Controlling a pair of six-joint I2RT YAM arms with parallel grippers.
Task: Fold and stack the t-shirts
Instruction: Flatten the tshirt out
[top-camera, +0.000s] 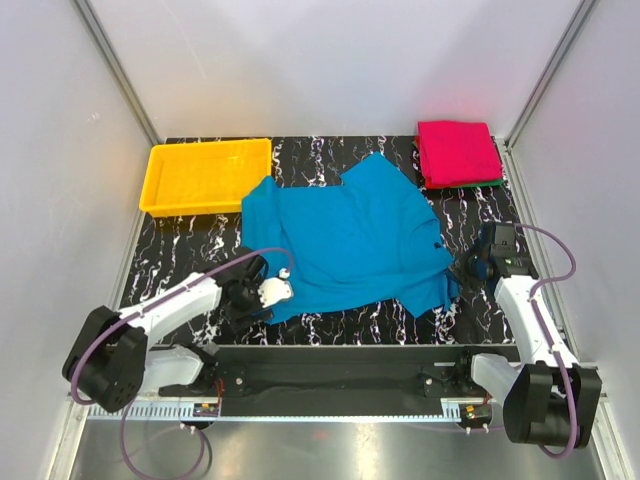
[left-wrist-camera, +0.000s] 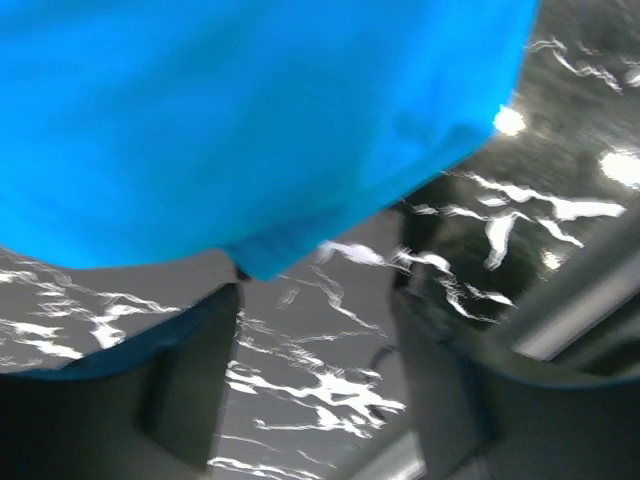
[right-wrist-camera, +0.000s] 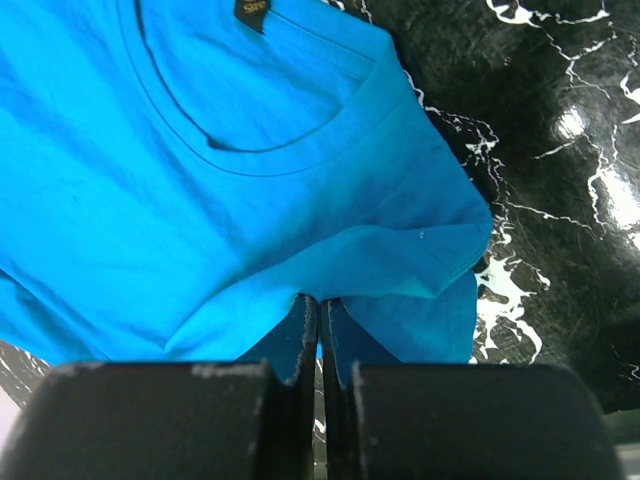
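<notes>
My left gripper will next move gently onward over the edge of the teal-blue t-shirt's near corner (top-camera: 275, 316) (left-wrist-camera: 272, 248) and close on the cloth, because that corner is just past its open fingers.
A teal-blue t-shirt (top-camera: 350, 235) lies spread and rumpled in the middle of the black marble table (top-camera: 180, 255). My left gripper (top-camera: 272, 290) is open beside the shirt's near-left corner. In the left wrist view that corner (left-wrist-camera: 265, 255) hangs just past the open, empty gripper (left-wrist-camera: 315, 300). My right gripper (top-camera: 470, 268) sits at the shirt's right edge. In the right wrist view the gripper (right-wrist-camera: 322, 305) is shut on a fold of the shirt (right-wrist-camera: 200, 200) below the collar. A folded magenta-pink shirt (top-camera: 457, 152) lies at the back right on a dark green one (top-camera: 470, 184).
A yellow plastic tray (top-camera: 195, 208) stands at the back left, its near-right corner touching the teal shirt. Grey walls with metal rails enclose the table on three sides. The arm bases and a black rail run along the near edge.
</notes>
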